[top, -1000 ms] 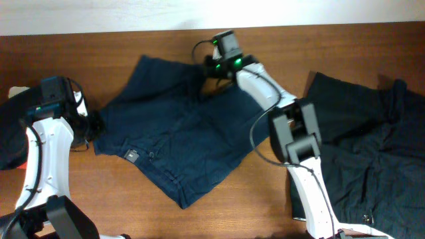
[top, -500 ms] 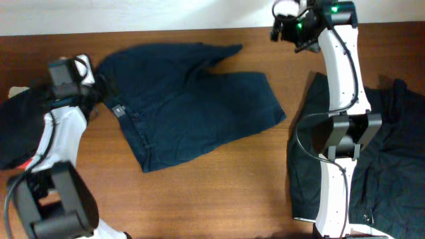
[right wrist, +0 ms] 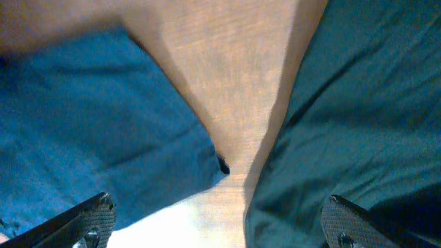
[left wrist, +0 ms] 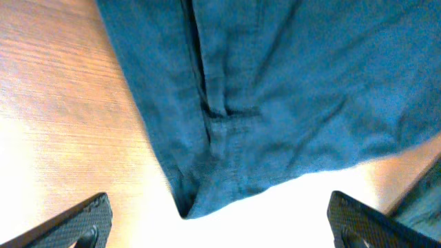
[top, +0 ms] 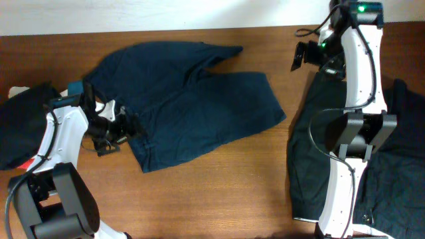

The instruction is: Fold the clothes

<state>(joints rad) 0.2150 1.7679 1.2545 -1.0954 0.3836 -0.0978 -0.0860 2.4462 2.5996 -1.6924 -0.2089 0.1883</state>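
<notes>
My left gripper moves back and down to the navy shorts' near corner [top: 147, 165] [left wrist: 190, 201] next, which sits below it, nearer my base, because the corner's point juts onto bare wood.
The navy shorts [top: 192, 99] lie folded over in the middle of the table, one flap pointing to the far edge. My left gripper [top: 126, 126] is at their near-left edge. In the left wrist view it [left wrist: 220, 231] is open and empty, with a corner of the navy shorts [left wrist: 227, 103] just ahead of the fingertips [left wrist: 86, 222]. My right gripper [top: 304, 56] hovers open between the navy shorts and the near-black pair [top: 385, 153]. Its wrist view shows the gripper [right wrist: 220, 224] empty, over bare wood between the navy shorts [right wrist: 96, 138] and the near-black pair [right wrist: 358, 117].
Another dark bundle of cloth [top: 16, 126] lies at the table's far left edge beside my left arm. The near-black pair covers the right end of the table, around the right arm's base [top: 352, 133]. Bare wood [top: 219, 192] shows along the front.
The navy shorts were pulled toward the far edge and laid down. Both grippers let go of them. The left one dropped to the near-left edge and the right one drew off to the right.
</notes>
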